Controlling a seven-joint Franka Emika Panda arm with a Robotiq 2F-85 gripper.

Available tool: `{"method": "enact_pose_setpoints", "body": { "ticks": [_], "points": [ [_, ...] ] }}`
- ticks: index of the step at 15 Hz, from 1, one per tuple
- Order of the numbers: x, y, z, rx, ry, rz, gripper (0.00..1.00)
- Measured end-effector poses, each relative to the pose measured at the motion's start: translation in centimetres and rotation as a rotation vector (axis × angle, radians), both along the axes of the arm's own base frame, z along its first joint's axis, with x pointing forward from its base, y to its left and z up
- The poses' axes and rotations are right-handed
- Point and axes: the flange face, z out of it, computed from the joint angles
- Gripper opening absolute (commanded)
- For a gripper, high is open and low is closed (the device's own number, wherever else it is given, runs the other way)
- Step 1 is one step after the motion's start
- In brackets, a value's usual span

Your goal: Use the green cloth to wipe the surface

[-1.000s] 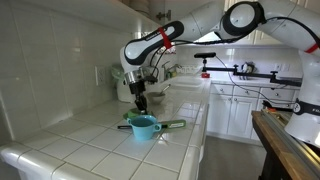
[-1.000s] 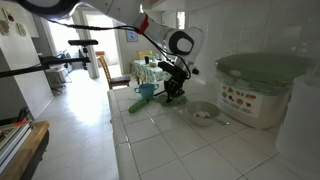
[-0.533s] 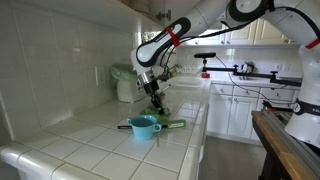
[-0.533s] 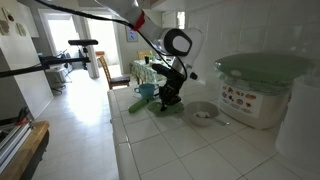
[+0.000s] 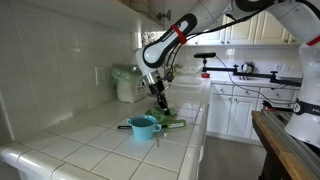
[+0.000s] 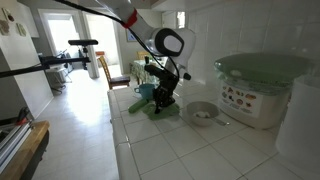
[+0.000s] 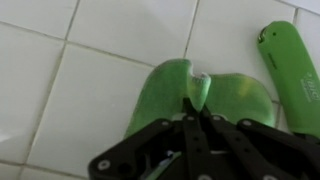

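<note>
I will next slide my gripper along the counter toward the bare tiles and release the raised fold, since those tiles lie between the pinched cloth and the small bowl.
The green cloth point(image 7: 170, 95) lies bunched on the white tiled counter point(image 7: 90, 80). My gripper point(image 7: 197, 112) is shut on a raised fold of it and presses down on it. In both exterior views the gripper point(image 5: 160, 104) point(image 6: 166, 98) stands over the cloth point(image 5: 164, 114) point(image 6: 158, 109) in the middle of the counter, close to a teal cup point(image 5: 143, 126) point(image 6: 147, 91).
A flat green tool point(image 7: 296, 70) point(image 5: 172, 124) lies beside the cloth and cup. A small bowl point(image 6: 203, 113) and a white container with a green lid point(image 6: 255, 90) stand near the wall. The counter's open edge point(image 5: 195, 140) runs along one side.
My gripper has slid across the counter with the cloth in it, away from the wall and the bowl and towards the cup and the green tool.
</note>
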Motion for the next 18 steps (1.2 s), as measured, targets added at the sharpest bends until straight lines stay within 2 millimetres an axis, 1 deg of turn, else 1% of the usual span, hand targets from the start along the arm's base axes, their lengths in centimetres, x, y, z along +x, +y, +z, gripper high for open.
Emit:
{"method": "enact_pose_setpoints", "body": {
  "ticks": [4,8,9,10,11,15,16,17,18],
  "points": [
    [0.4,0.2,0.2,-0.003,-0.028,-0.004,0.01],
    [1.9,0.7,0.6,-0.013,-0.104,-0.025,0.01],
    [2.2,0.8,0.7,-0.015,-0.123,-0.029,0.30],
    [2.5,1.0,0.8,-0.017,-0.142,-0.034,0.31],
    [2.8,1.0,0.9,-0.019,-0.162,-0.042,0.37],
    [3.6,1.8,1.3,-0.024,-0.231,-0.070,0.66],
    [3.9,2.2,1.6,-0.023,-0.252,-0.075,0.74],
    [4.2,2.5,2.1,-0.019,-0.275,-0.080,0.81],
    [4.4,2.8,2.8,-0.015,-0.296,-0.082,0.89]
  ]
}}
